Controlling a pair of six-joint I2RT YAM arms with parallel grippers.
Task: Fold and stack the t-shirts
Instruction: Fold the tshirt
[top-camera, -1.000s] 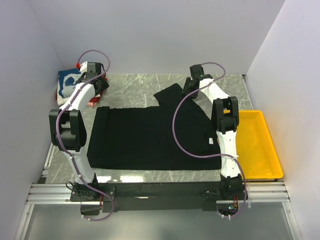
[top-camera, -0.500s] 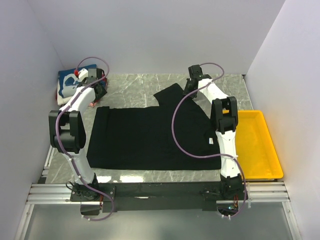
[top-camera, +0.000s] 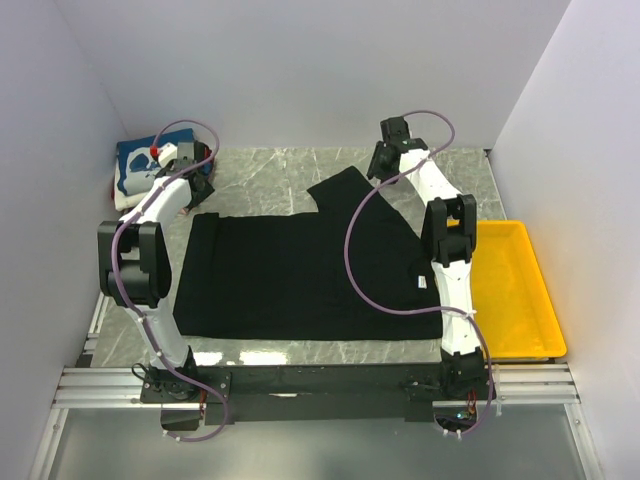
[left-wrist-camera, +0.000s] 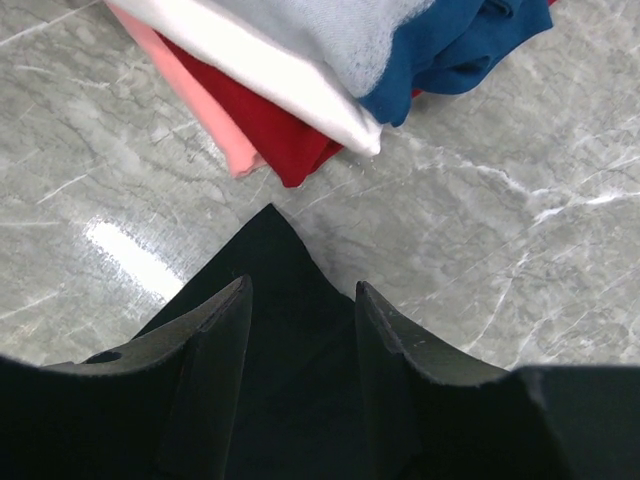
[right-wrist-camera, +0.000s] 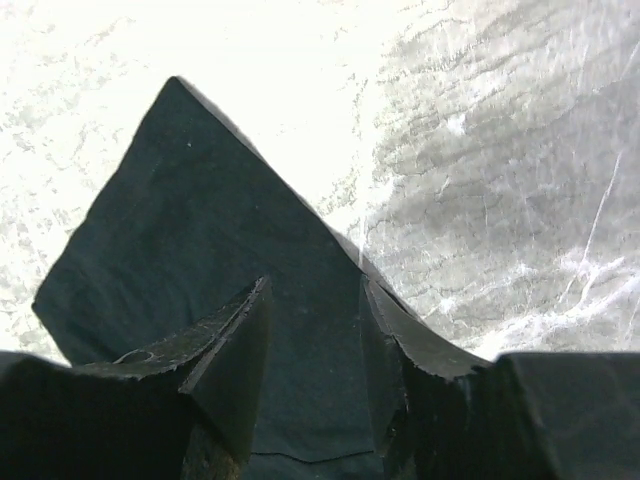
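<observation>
The far sleeve's tray-side edge (top-camera: 374, 190) (right-wrist-camera: 345, 262) lies flat on the marble beneath my right gripper's parted fingers, so the gripper needs to lower and ease back onto it to close there.
A large black t-shirt (top-camera: 300, 275) lies spread flat on the marble table, one sleeve pointing toward the far wall. My left gripper (top-camera: 197, 188) is open at the shirt's far left corner. In the left wrist view that corner (left-wrist-camera: 270, 260) lies under and between the parted fingers of the left gripper (left-wrist-camera: 300, 290). My right gripper (top-camera: 378, 170) is open over the far sleeve (right-wrist-camera: 190, 220), which shows in the gap of the right gripper (right-wrist-camera: 313, 285). Folded t-shirts are stacked at the far left: blue (left-wrist-camera: 460, 40), white (left-wrist-camera: 290, 60), red (left-wrist-camera: 270, 130).
A yellow tray (top-camera: 510, 290) stands at the table's right edge beside the right arm. A pink cloth edge (left-wrist-camera: 190, 90) shows under the stack. White walls close in the left, far and right sides. The stack (top-camera: 135, 168) sits just beyond the left gripper.
The right gripper has drawn slightly back toward the far wall over the sleeve. The left gripper has shifted a little down and forward, toward the shirt's corner. The black shirt lies as before.
</observation>
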